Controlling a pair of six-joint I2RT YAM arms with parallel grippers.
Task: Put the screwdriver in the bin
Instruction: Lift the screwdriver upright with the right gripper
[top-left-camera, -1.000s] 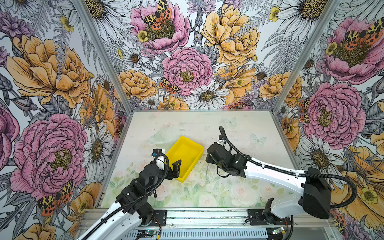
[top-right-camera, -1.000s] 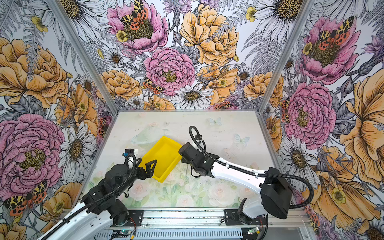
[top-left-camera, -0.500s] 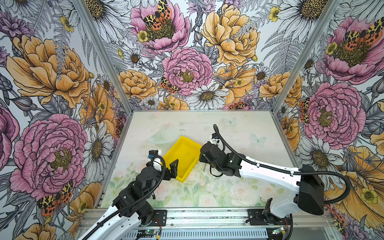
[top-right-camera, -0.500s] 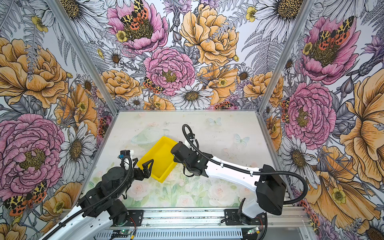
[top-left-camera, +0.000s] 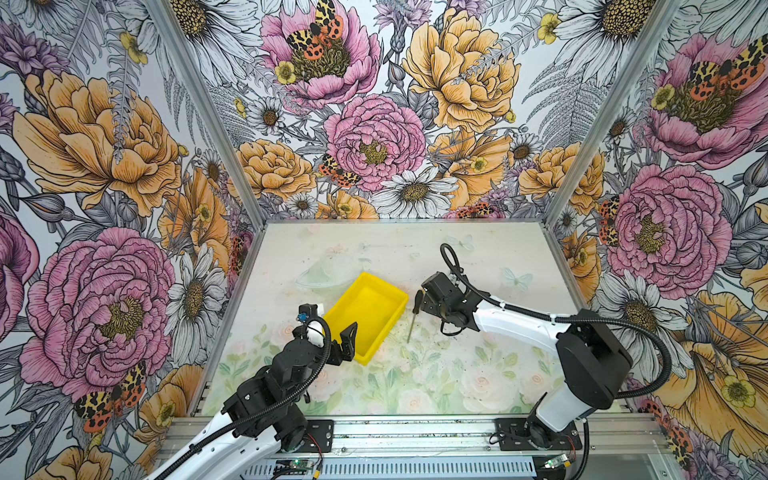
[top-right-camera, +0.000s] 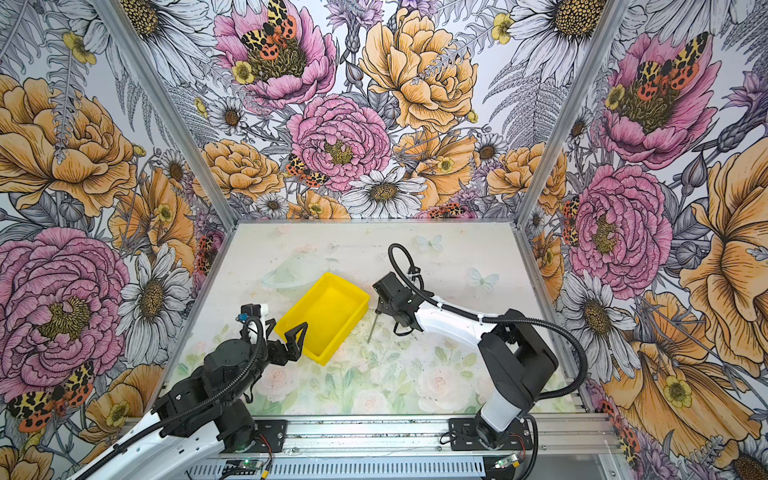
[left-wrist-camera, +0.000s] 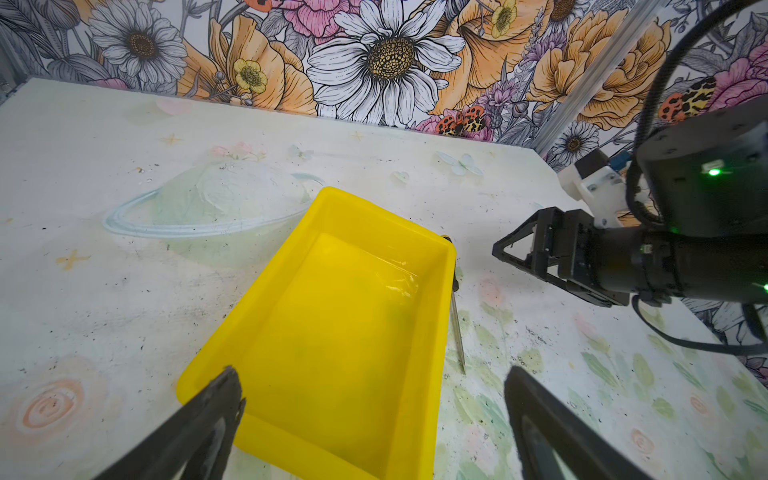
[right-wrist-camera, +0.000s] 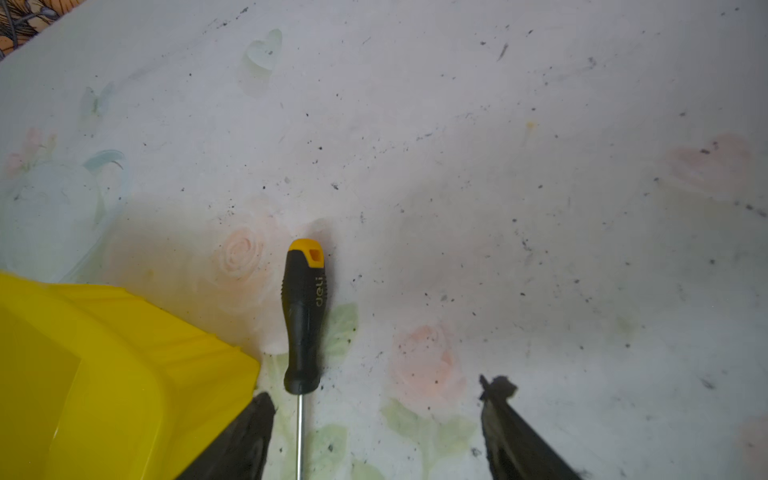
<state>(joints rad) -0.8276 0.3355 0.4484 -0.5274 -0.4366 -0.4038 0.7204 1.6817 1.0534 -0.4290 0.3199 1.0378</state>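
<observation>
The screwdriver lies off the middle of my right gripper's open fingers, so next this gripper should shift toward the bin and down onto the screwdriver's black handle (right-wrist-camera: 303, 316) to close.
The screwdriver (top-left-camera: 417, 302) (top-right-camera: 377, 308), black-handled with an orange-yellow butt cap, lies flat on the table just outside the right wall of the yellow bin (top-left-camera: 368, 316) (top-right-camera: 324, 311). My right gripper (top-left-camera: 424, 305) hovers over it, open. In the right wrist view the screwdriver (right-wrist-camera: 305, 316) points towards the right gripper (right-wrist-camera: 379, 395), its shaft running close by one finger, untouched, with the bin (right-wrist-camera: 83, 374) beside it. My left gripper (left-wrist-camera: 372, 374) (top-left-camera: 332, 336) stands open over the near corner of the bin (left-wrist-camera: 353, 316), which has nothing in it. Beyond its wall the shaft of the screwdriver (left-wrist-camera: 456, 320) shows.
Floral walls close in the table on three sides, with metal posts at the back corners. A faint planet print (top-left-camera: 328, 270) marks the surface behind the bin. The arm bases sit on a rail (top-left-camera: 415, 432) along the front edge.
My right gripper has moved down towards the screwdriver, which lies on the table beside the bin. The left arm has barely shifted.
</observation>
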